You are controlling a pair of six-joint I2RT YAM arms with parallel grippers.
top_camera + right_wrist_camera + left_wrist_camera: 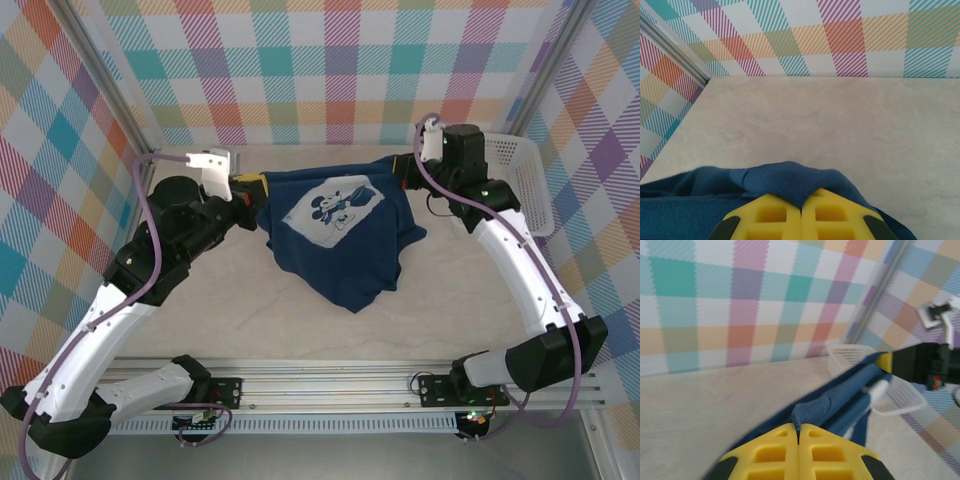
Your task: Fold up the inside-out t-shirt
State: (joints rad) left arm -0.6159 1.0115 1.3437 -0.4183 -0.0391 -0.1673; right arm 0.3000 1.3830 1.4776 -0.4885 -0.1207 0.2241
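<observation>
Next, my left gripper moves down and back toward the shirt's sagging lower part [346,276] and releases the shirt's edge. That part hangs below this gripper, nearer the base.
The t-shirt [340,240] is dark navy with a pale cartoon print [335,208] facing up. It hangs stretched between my two grippers above the far half of the table, its lower part sagging to a point toward the near side. My left gripper [250,187] is shut on the shirt's left upper edge; a ribbed navy fold [812,412] is pinched between its yellow fingers [770,452]. My right gripper [402,168] is shut on the right upper edge, where a navy fold [790,182] bulges out over its yellow fingers [832,215].
A white mesh basket [527,185] stands at the far right of the table, behind the right arm. Checked walls close in the back and both sides. The pale tabletop [300,325] lies bare in front of the shirt.
</observation>
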